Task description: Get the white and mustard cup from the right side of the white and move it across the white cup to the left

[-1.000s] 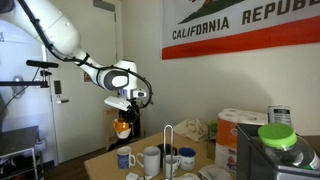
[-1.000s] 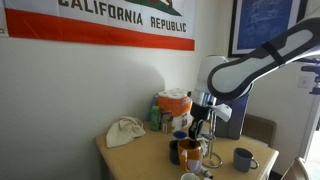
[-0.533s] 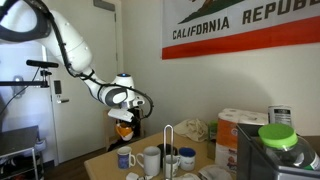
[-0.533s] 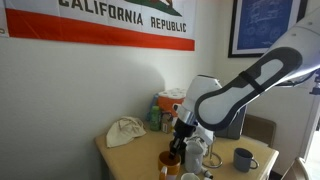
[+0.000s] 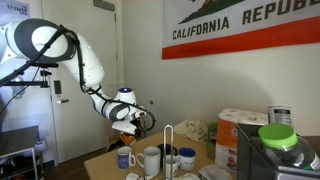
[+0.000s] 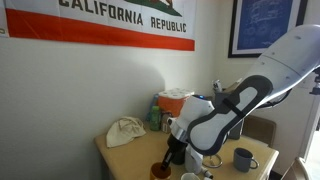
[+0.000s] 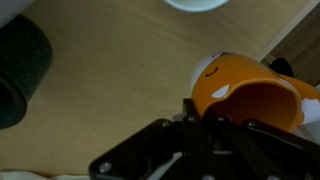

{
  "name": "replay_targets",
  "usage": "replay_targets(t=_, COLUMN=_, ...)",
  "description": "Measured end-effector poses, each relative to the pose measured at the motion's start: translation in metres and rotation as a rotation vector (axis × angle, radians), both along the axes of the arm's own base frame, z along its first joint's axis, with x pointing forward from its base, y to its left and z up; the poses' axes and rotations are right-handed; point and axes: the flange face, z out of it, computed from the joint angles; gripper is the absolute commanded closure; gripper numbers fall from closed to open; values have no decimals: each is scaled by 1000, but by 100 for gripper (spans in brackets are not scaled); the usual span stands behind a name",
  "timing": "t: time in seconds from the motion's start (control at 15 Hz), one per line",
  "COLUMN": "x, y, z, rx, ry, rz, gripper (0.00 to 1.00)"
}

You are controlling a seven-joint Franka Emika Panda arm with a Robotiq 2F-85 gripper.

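The white and mustard cup goes left in the wrist view and down next. Its rim is then released over the clear tabletop, which lies below my gripper toward the dark cup.
My gripper [image 7: 203, 118] is shut on the rim of the white and mustard cup [image 7: 243, 93], which fills the right of the wrist view. In both exterior views the gripper [image 5: 126, 127] [image 6: 173, 153] hangs low over the table's end. The mustard cup [image 6: 160, 171] sits at its tip, just above or on the tabletop; I cannot tell which. The plain white cup [image 5: 150, 160] stands on the table beside the gripper. Its rim shows at the top edge of the wrist view [image 7: 196, 4].
A white mug with blue markings [image 5: 124, 159] stands next to the white cup. A dark cup [image 7: 20, 62] is at the wrist view's left. A dark mug [image 6: 243, 158], a crumpled cloth [image 6: 125, 131], paper towel rolls [image 5: 240, 125] and a green-lidded container [image 5: 277, 137] crowd the table.
The arm has swung down and sideways with the mustard cup, from above the cups to low over the table's end beyond the white cup.
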Motion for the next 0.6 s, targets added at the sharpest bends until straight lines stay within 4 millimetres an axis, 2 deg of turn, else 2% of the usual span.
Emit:
replay_targets(t=0.4, x=11, y=-20, z=-38, rx=-40, ry=24, rz=-7, gripper=98)
replay_targets(t=0.6, x=20, y=-30, z=-39, rx=-54, ry=11, rz=-18, gripper=95)
